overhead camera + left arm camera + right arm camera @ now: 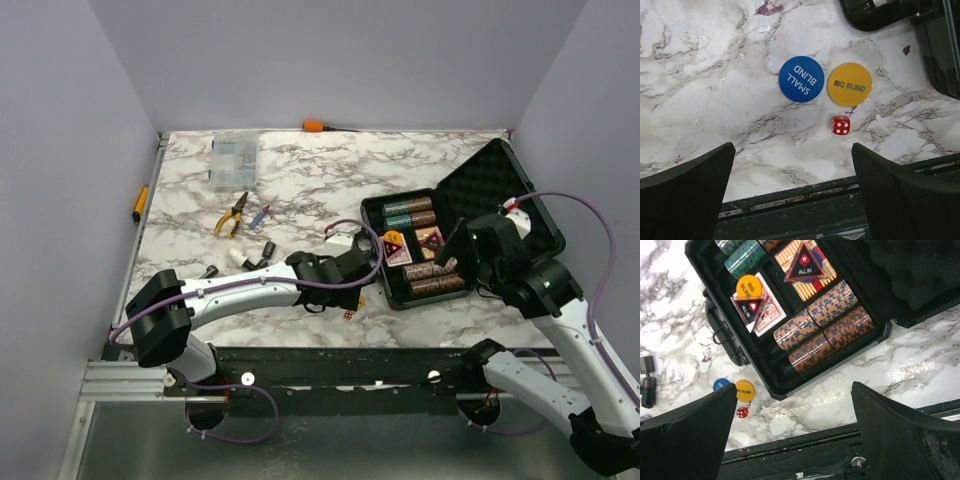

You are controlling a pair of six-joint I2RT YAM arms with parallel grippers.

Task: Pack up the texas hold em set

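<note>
The red die (349,314) (840,125) lies loose outside the case, so I will lower my left gripper toward the right in the wrist view and close on its sides.
The black case (430,298) lies open at the right, its foam-lined lid (505,195) tilted back. It holds brown chip stacks (815,315), teal stacks (745,257), a card deck (762,310), a yellow disc (749,286) and an ALL IN triangle (805,265). On the marble beside the case lie a blue SMALL BLIND disc (801,79), a yellow BIG BLIND disc (849,84) and a red die (840,125). My left gripper (792,195) is open and empty above them. My right gripper (795,435) is open and empty above the case's front edge.
A clear plastic parts box (233,160) stands at the back left. Yellow-handled pliers (232,215) and small black cylinders (268,248) lie beyond my left arm. An orange-handled tool (320,126) lies at the back edge. The table's metal front rail (790,200) is just below both grippers.
</note>
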